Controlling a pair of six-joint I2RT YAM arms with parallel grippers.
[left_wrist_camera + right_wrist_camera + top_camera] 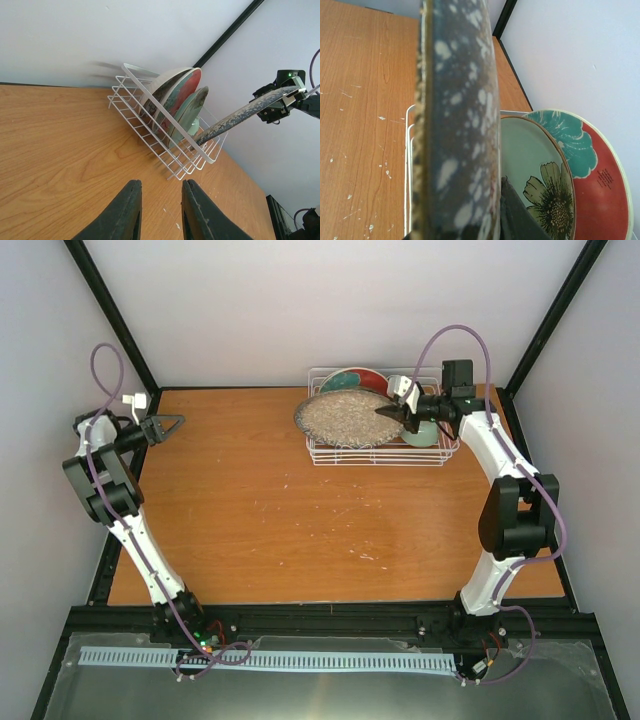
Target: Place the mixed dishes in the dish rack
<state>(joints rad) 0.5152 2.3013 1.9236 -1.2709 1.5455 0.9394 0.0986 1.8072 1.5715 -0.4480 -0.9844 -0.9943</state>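
My right gripper moves down toward the rack next, in front of the pale teal plate, because the speckled plate's held end still slants high above the wires.
The white wire dish rack [375,462] stands at the back right. My right gripper [392,412] is shut on the rim of the large speckled grey-beige plate [346,418] and holds it tilted over the rack. The plate's low edge is down among the wires in the left wrist view [235,115]. The red-rimmed plate [602,185] and the pale teal plate [530,160] stand upright in the slots behind it. A pale green cup [421,434] sits in the rack's right end. The dark blue mug is out of view. My left gripper [172,425] is open and empty at the far left.
The black frame posts [115,315] and the white walls close in the table on both sides and at the back. The rack's near rail [150,92] is well ahead of my left fingers [125,210]. Bare wood [300,520] lies between the arms.
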